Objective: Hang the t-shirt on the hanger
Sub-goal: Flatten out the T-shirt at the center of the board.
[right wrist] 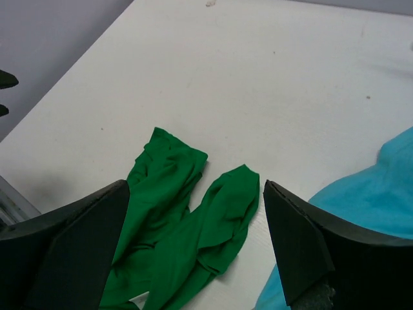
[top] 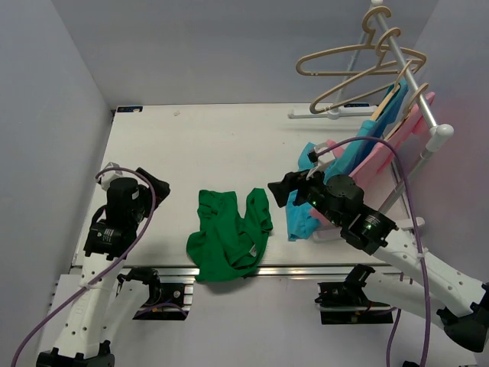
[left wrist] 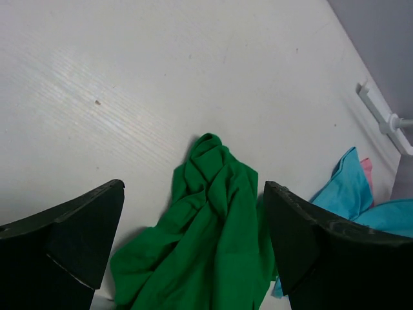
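Note:
My left gripper is to move down, back and to the right in the top view next, onto the shirt's bulging side edge [top: 194, 240] [left wrist: 131, 258], because that edge sticks out onto bare tabletop.
The green t-shirt [top: 228, 235] lies crumpled on the white table near its front edge, between the two arms. It also shows in the left wrist view [left wrist: 206, 245] and in the right wrist view [right wrist: 187, 226]. My left gripper [top: 157, 186] is open and empty, left of the shirt and above the table. My right gripper [top: 281, 191] is open and empty, just right of the shirt. Several beige hangers [top: 359, 65] hang on a slanted white rack rod at the back right, away from both grippers.
A light blue garment [top: 348, 164] and a pink garment [top: 390, 149] hang on the white rack [top: 424, 115] at the right; the blue one also shows in the right wrist view [right wrist: 361, 213]. The table's front rail [top: 306, 269] runs just below the shirt.

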Controlling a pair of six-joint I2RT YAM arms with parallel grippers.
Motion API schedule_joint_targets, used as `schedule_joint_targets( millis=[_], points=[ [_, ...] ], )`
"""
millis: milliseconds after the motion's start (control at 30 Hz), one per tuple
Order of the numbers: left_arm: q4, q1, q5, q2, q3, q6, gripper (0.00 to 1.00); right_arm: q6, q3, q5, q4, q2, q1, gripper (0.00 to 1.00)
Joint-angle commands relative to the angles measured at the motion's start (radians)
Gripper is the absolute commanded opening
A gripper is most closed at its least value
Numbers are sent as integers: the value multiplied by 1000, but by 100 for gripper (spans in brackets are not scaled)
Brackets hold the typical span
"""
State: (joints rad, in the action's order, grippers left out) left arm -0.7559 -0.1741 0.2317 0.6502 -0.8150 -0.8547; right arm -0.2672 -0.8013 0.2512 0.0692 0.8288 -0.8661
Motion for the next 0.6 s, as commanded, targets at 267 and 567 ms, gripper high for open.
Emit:
schedule_joint_targets(
  millis=[267, 567],
  points=[
    [-7, -1, -349, 41, 276, -1, 98, -153, -36, -128, 182, 203, -5, 89],
    [180, -43, -422, 172, 471, 28, 98, -306, -133, 88, 268, 541, -37, 89]
  ],
)
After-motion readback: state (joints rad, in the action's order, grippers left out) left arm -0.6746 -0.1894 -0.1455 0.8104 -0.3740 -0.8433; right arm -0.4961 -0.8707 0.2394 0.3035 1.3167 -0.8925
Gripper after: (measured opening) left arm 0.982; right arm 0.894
